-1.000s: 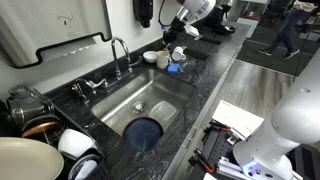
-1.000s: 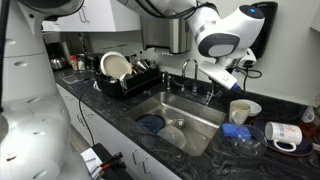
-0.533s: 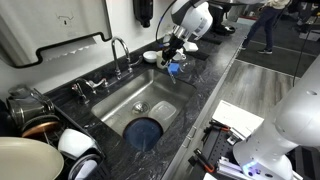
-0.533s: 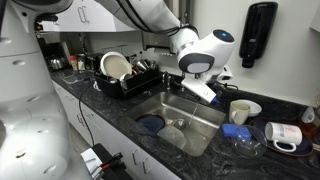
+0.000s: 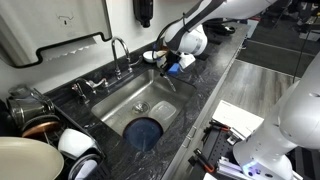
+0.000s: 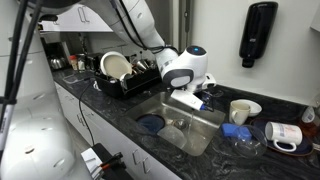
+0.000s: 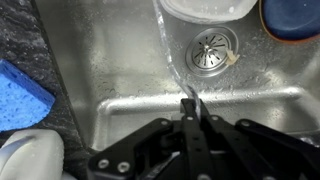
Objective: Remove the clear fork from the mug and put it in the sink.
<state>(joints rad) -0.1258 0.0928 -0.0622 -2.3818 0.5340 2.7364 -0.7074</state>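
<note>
The empty patch of sink between sponge and drain lies below my gripper, so it should next lower toward the bare bottom there and release the clear fork (image 7: 170, 55).
My gripper (image 7: 190, 103) is shut on the clear fork (image 7: 170, 55), which sticks out ahead of the fingertips over the steel sink (image 7: 110, 55), pointing near the round drain (image 7: 213, 45). In both exterior views the gripper (image 5: 171, 69) (image 6: 190, 100) hangs low over the sink (image 5: 125, 95) (image 6: 160, 108) at the end nearest the mug (image 6: 240, 110); the fork is faintly visible below it. The mug stands on the dark counter beside a blue sponge (image 6: 235, 130).
A blue plate (image 5: 146, 132) (image 7: 290, 18) and a clear container (image 7: 205, 8) lie in the basin. The faucet (image 5: 120, 50) stands behind the sink. A dish rack (image 6: 125, 75) with plates is on the far side. A blue sponge (image 7: 25, 95) lies on the rim.
The arm has swung from above the mug on the counter down over the sink, with the fork in the jaws. The mug now stands clear of the arm.
</note>
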